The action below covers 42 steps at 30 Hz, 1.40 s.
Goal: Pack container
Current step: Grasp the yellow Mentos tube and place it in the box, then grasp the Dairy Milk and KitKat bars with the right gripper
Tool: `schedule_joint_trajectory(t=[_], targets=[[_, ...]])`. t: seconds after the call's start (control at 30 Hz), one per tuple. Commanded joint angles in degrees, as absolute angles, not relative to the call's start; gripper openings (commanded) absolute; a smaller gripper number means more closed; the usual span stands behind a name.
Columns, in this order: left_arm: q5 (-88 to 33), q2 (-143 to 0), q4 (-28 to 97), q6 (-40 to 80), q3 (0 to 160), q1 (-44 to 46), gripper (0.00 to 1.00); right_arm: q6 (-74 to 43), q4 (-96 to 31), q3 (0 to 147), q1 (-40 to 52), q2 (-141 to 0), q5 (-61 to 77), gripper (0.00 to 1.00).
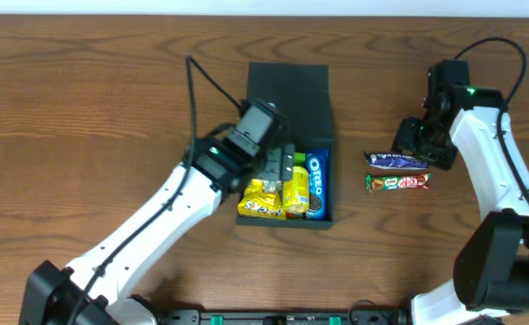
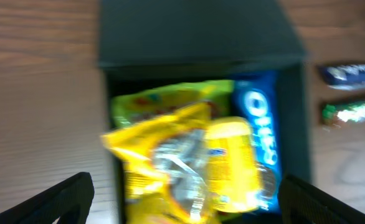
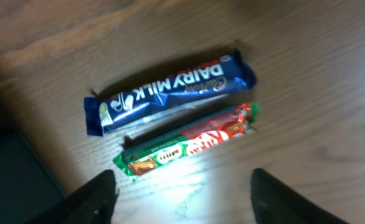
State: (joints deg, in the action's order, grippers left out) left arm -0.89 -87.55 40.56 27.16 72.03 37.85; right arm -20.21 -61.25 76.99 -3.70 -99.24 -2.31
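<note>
The Dairy Milk bar [image 3: 170, 90] lies at a slant to the fingers of my right gripper, so the gripper will turn next. Then it will go down onto the bar's end nearest the container.
The dark teal-green container [image 1: 291, 90] stands mid-table with its flap lid open toward the far side; it also shows in the left wrist view [image 2: 195, 31]. Inside lie yellow snack packets [image 1: 273, 196] and a blue Oreo pack [image 1: 316, 183]. My left gripper [image 1: 281, 167] is open and empty just above the yellow packets [image 2: 182, 168], beside the Oreo pack [image 2: 260, 130]. A blue Dairy Milk bar [image 3: 170, 90] and a green-red KitKat bar [image 3: 189, 142] lie on the table right of the container. My right gripper [image 3: 182, 199] is open and empty just above and beside them.
The two bars show in the overhead view too, Dairy Milk [image 1: 395, 161] above KitKat [image 1: 397, 182]. The wooden table [image 1: 84, 99] spreads bare to the left. A black cable [image 1: 206, 77] runs from the left arm past the container's left side.
</note>
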Motion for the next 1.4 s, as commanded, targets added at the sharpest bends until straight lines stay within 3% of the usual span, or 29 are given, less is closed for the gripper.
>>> schedule_joint_trajectory(t=[0.0, 0.07, 0.17, 0.23, 0.33, 0.57, 1.37], targets=[[-0.23, -87.44, 41.74, 26.11, 72.79, 35.51, 0.95, -20.93, -58.46, 75.26, -4.14, -99.5, 2.28, 0.66], [-0.21, -87.44, 41.85, 25.82, 72.79, 34.76, 0.95, -21.26, -56.03, 74.83, -4.05, -99.5, 4.21, 0.67], [-0.01, -87.46, 41.8, 25.69, 72.79, 34.74, 0.95, -37.41, -57.08, 74.78, -4.1, -100.01, 4.36, 0.63], [0.14, -87.46, 41.8, 25.69, 72.79, 34.74, 0.95, -48.36, -57.28, 74.54, -4.05, -100.31, 6.13, 0.66], [0.21, -87.46, 41.8, 25.67, 72.79, 34.74, 0.95, -55.96, -53.52, 74.06, -3.99, -100.44, 11.42, 0.68], [0.19, -87.46, 41.87, 25.69, 72.79, 34.74, 0.95, -69.43, -42.74, 67.51, -3.99, -100.47, 18.76, 0.6], [0.21, -87.46, 43.27, 25.65, 72.79, 34.74, 0.95, -71.13, -36.82, 64.34, -4.12, -109.43, 14.11, 0.57]])
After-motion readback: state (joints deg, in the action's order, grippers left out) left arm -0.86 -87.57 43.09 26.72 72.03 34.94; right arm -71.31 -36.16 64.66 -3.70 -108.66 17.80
